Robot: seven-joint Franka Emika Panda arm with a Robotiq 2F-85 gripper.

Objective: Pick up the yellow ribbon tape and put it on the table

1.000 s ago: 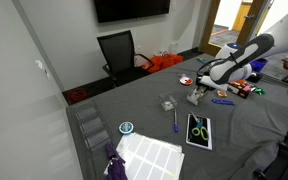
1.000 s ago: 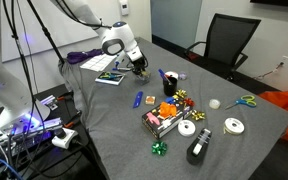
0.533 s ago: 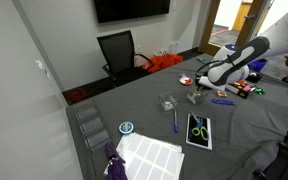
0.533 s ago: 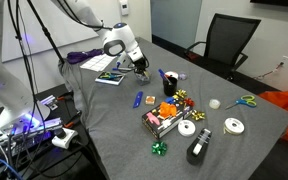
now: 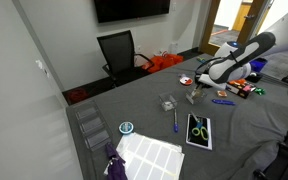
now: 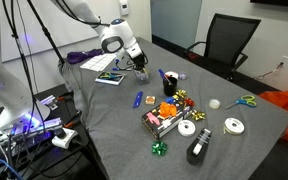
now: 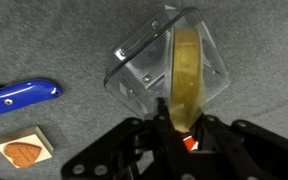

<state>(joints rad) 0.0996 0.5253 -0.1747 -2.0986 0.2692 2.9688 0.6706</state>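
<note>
The robot should next raise its gripper clear of the container (image 7: pixel 139 65), pull back to the bare tabletop between the pad and the blue cutter, and open its fingers above the cloth to let the roll go.
The yellow ribbon tape (image 7: pixel 187 75) is a pale yellow roll seen edge-on in the wrist view, clamped between the black fingers of my gripper (image 7: pixel 174 130). A clear plastic container (image 7: pixel 139 65) lies on the dark grey table (image 7: pixel 64 40) right behind the roll. In both exterior views the gripper (image 5: pixel 196 93) (image 6: pixel 139 65) hangs low over the table (image 5: pixel 144 105) (image 6: pixel 109 115). The roll is too small to make out there.
A blue cutter (image 7: pixel 14 97) and a small wooden stamp (image 7: pixel 24 152) lie near the gripper. Scissors on a pad (image 5: pixel 199 128), a blue pen (image 5: pixel 175 120), a blue-and-white roll (image 5: pixel 126 128), white rolls (image 6: pixel 234 125) and a box of items (image 6: pixel 164 115) lie about. A black chair (image 5: pixel 119 52) stands at the table's edge.
The gripper has risen slightly with the roll in it; otherwise the scene is unchanged.
</note>
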